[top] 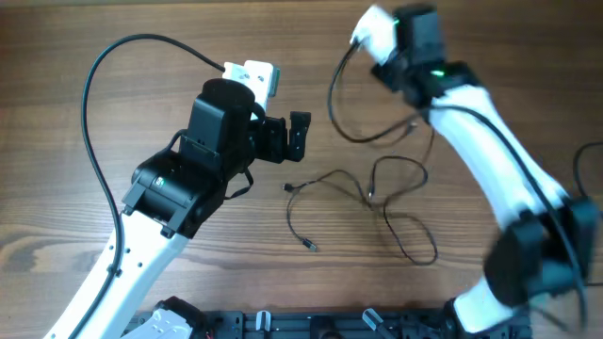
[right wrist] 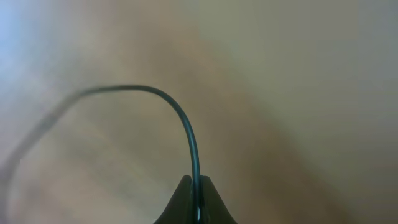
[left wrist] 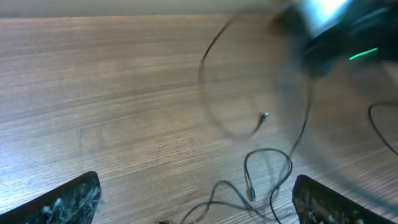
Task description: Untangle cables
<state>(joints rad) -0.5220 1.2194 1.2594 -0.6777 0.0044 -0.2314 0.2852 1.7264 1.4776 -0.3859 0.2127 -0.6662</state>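
Note:
I should next swing my right gripper to its right in the overhead view, over the bare tabletop, and release the thin cable clear of the loops.
Thin black cables lie in loose loops at the table's middle, with small plugs at their ends. One cable rises from the table in an arc to my right gripper, which is shut on it at the far side; the right wrist view shows the cord pinched between the closed fingertips. My left gripper is open and empty, just left of the loops. In the left wrist view the loops lie between and beyond its fingers.
Thick black arm cables run along the left and at the right edge. A black rail runs along the table's near edge. Bare wooden tabletop surrounds the cables.

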